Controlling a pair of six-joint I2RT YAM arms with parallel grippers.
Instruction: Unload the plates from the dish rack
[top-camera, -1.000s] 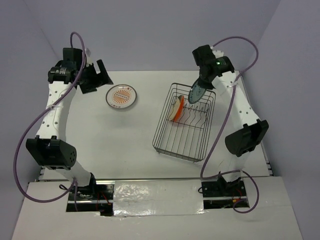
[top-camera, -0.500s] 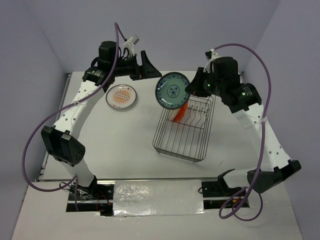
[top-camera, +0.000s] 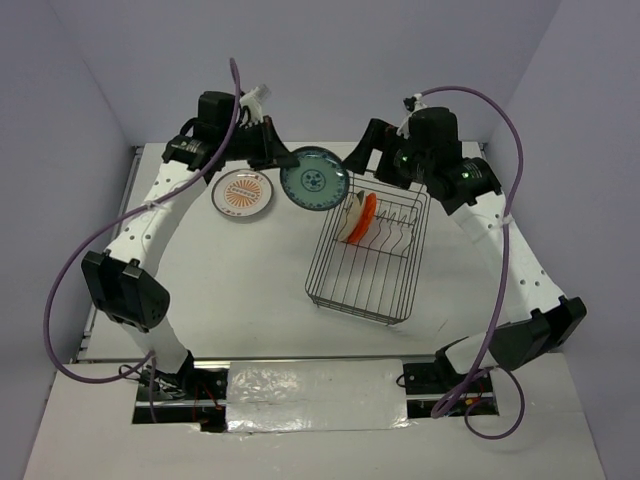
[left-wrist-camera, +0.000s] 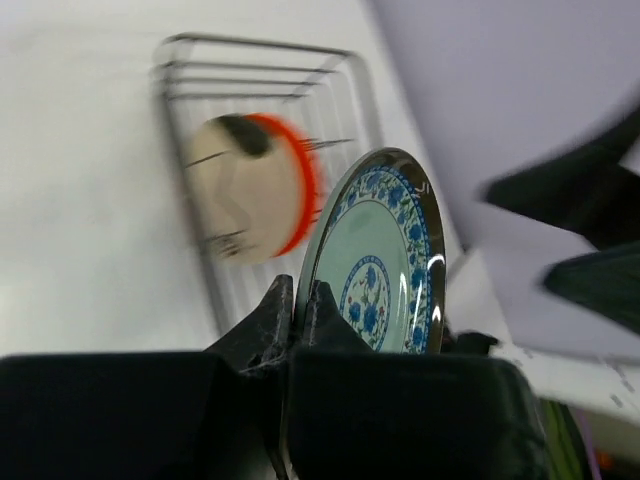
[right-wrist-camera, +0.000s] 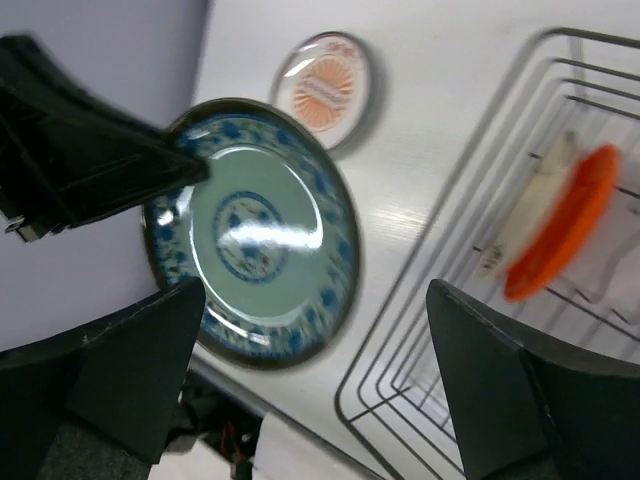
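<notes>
The orange plate is standing upright in the rack (top-camera: 340, 290) below my right gripper, so I need to turn that gripper's fingers downward next and lower them over its upper rim (top-camera: 365, 212).
The teal-green plate (top-camera: 314, 180) hangs in the air left of the dish rack (top-camera: 340, 290), face toward the camera. My left gripper (top-camera: 287, 163) is shut on its left rim; in the left wrist view the fingers (left-wrist-camera: 297, 300) pinch the edge of the plate (left-wrist-camera: 385, 270). My right gripper (top-camera: 368, 160) is open just right of it, and its wrist view shows the plate (right-wrist-camera: 255, 230) lying beyond the spread jaws (right-wrist-camera: 315, 380). A cream plate (top-camera: 349, 219) and an orange plate (top-camera: 367, 213) stand upright in the rack's far left corner.
A white plate with an orange pattern (top-camera: 243, 193) lies flat on the table (top-camera: 230, 280) left of the teal plate, also seen in the right wrist view (right-wrist-camera: 322, 88). The rack's wire rim (right-wrist-camera: 420, 330) runs under the right gripper. Grey walls close in behind.
The teal plate passed from the right gripper to the left one: the left shut on its rim, the right opened and drew back. The plate shifted left, away from the rack.
</notes>
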